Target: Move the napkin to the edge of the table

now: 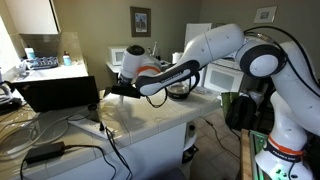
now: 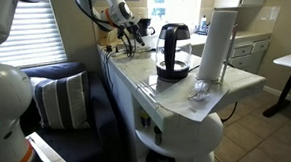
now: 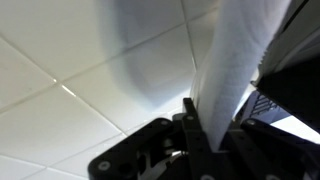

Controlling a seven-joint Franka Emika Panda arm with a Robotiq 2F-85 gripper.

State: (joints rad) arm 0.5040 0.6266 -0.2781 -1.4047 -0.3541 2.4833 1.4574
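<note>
The napkin's tapered end will next come back toward my base with my gripper, over clear tabletop (image 1: pixel 171 104) beside the kettle, and my gripper will release it there.
In the wrist view a white napkin (image 3: pixel 232 60) hangs as a long strip between my gripper's black fingers (image 3: pixel 213 126), which are shut on it above the white tiled table (image 3: pixel 70 90). In both exterior views the gripper (image 1: pixel 118 88) (image 2: pixel 133 30) is over the far end of the table (image 1: pixel 150 115) (image 2: pixel 145 79), close to the surface. The napkin itself shows as a small white strip below the gripper in the first exterior view.
A black kettle on its base (image 2: pixel 172 50), a tall white paper towel roll (image 2: pixel 216 42) and a crumpled clear wrapper (image 2: pixel 199 89) stand at one end of the table. A black laptop (image 1: pixel 58 92) and cables (image 1: pixel 45 153) lie beyond the other end.
</note>
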